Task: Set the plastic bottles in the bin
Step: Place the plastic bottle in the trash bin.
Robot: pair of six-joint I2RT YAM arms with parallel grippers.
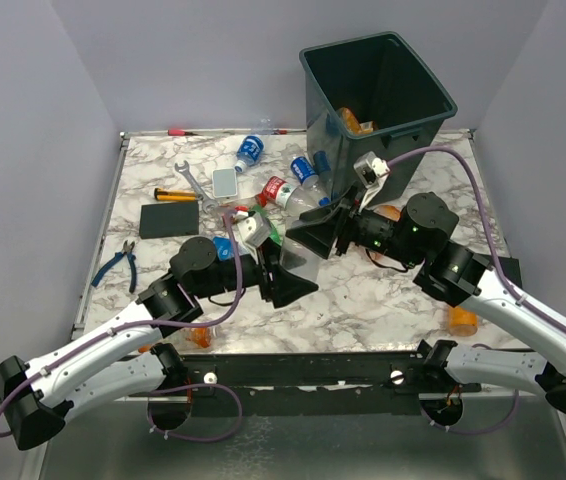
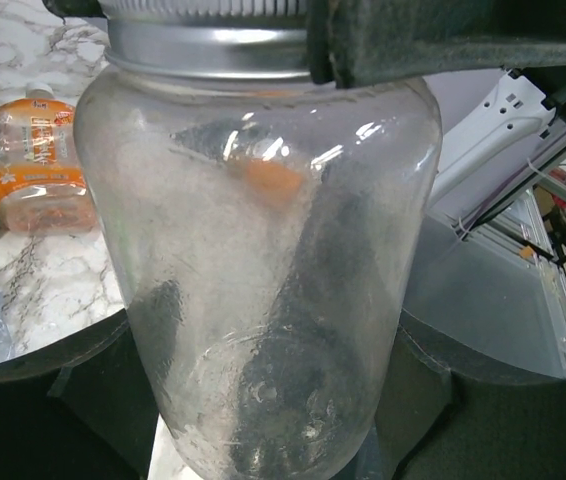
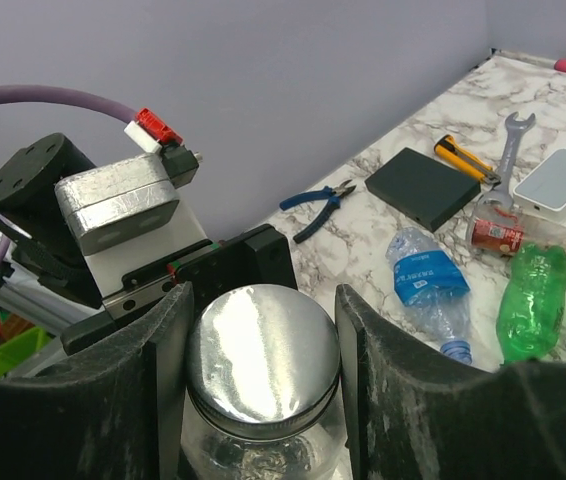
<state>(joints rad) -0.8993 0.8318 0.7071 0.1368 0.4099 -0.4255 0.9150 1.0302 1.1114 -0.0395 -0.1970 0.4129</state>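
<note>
The jar goes outward with my right gripper next and is released over the bin's opening (image 1: 395,90), which lies outward of the gripper, with an orange bottle inside.
A clear jar (image 2: 263,250) with a silver metal lid (image 3: 261,350) hangs over the table's middle between both arms. My left gripper (image 2: 273,400) is shut on its body, and my right gripper (image 3: 261,380) has its jaws against both sides of the lid. Plastic bottles lie loose: a blue-labelled one (image 3: 428,285), a green one (image 3: 533,300), a red-labelled one (image 1: 281,190) and an orange one (image 2: 38,160). The dark bin (image 1: 433,75) stands at the back right with an orange bottle (image 1: 351,122) inside.
Blue pliers (image 1: 118,265), a wrench (image 1: 195,180), a black slab (image 1: 169,219), a grey slab (image 1: 225,182) and a yellow-handled tool (image 1: 175,196) lie on the left half. Another orange bottle (image 1: 461,320) lies by the right arm near the front edge.
</note>
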